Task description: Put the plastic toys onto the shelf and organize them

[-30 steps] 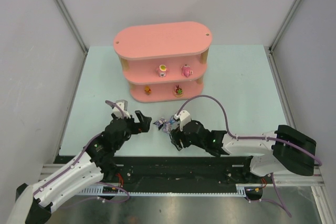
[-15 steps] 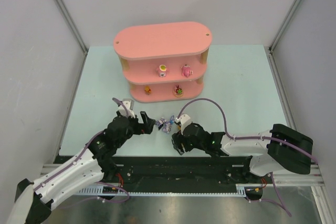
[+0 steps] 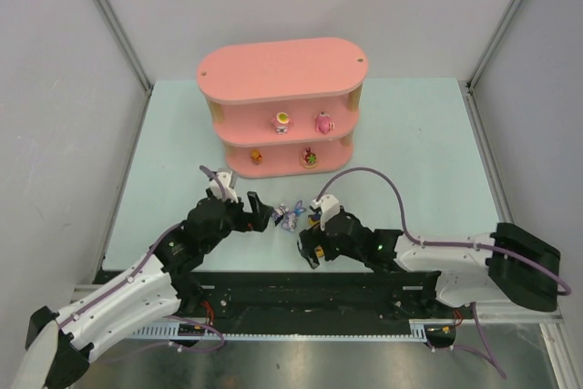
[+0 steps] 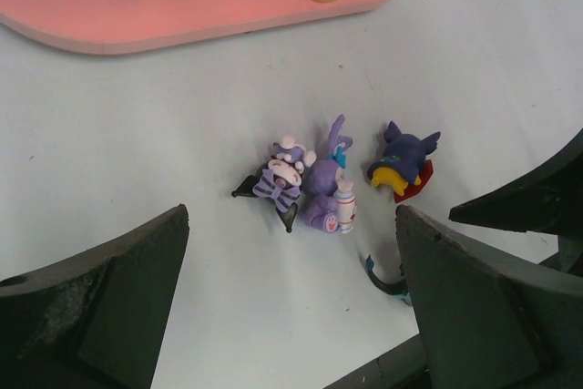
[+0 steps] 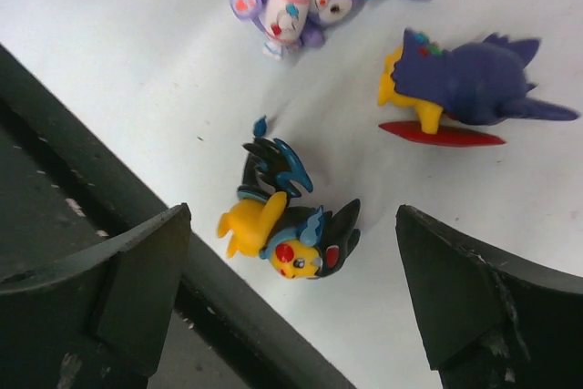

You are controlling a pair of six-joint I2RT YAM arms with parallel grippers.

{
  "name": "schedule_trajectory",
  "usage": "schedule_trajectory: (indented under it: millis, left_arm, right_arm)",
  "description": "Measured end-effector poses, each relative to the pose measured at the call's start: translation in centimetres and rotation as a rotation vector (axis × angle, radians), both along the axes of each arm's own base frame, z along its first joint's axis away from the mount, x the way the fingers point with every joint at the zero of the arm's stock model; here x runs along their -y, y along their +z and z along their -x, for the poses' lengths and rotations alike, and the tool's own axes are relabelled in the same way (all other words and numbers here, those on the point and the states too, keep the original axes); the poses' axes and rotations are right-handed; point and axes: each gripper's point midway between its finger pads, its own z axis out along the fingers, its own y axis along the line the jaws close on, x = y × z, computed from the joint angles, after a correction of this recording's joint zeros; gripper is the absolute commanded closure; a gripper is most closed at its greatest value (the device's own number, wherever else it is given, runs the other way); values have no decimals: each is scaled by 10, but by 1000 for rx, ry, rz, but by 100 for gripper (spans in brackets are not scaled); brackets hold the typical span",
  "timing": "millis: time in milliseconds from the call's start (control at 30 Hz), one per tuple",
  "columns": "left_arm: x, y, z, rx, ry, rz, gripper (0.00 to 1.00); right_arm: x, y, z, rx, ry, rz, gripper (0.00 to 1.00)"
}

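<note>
The yellow, black-eared toy (image 5: 287, 220) lies loose by the table edge nearest me. My left gripper moves back, to the right in the top view, and down around it next.
The pink three-tier shelf (image 3: 282, 70) stands at the back, with two toys on its middle board and two on its bottom board (image 4: 200, 6). Loose toys lie on the table in front of it: a black-eared one with a purple bow (image 4: 278, 179), a purple rabbit (image 4: 326, 184) and a dark blue one on a red base (image 4: 401, 161). My left gripper (image 3: 259, 218) is open and empty, just short of this cluster (image 3: 290, 215). My right gripper (image 3: 307, 245) is open, with a yellow, black-eared toy (image 5: 287, 220) lying between its fingers near the table's front edge.
The black rail (image 3: 301, 284) runs along the table's near edge, close under the right gripper. The two grippers face each other a short way apart. Grey walls and metal posts close in the left, right and back sides.
My left gripper has moved right and closer to the loose toys. My right gripper has drawn back from the cluster toward the near edge, over the yellow toy.
</note>
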Motion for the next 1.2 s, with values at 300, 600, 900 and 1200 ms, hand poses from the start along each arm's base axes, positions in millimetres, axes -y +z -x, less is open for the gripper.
schedule_trajectory:
  millis: [300, 600, 900, 1200]
  left_arm:
    - [25, 25, -1, 74, -139, -1, 0]
    - [103, 25, 19, 84, -427, -199, 1]
    - [156, 5, 43, 84, -619, -423, 4]
    - [162, -45, 67, -6, -730, -636, 5]
  right_arm:
    - [39, 103, -41, 106, -237, -285, 0]
    - [139, 147, -79, 134, -645, -454, 0]
    - [156, 128, -73, 70, -702, -397, 0]
    - [164, 127, -72, 71, -724, -390, 0]
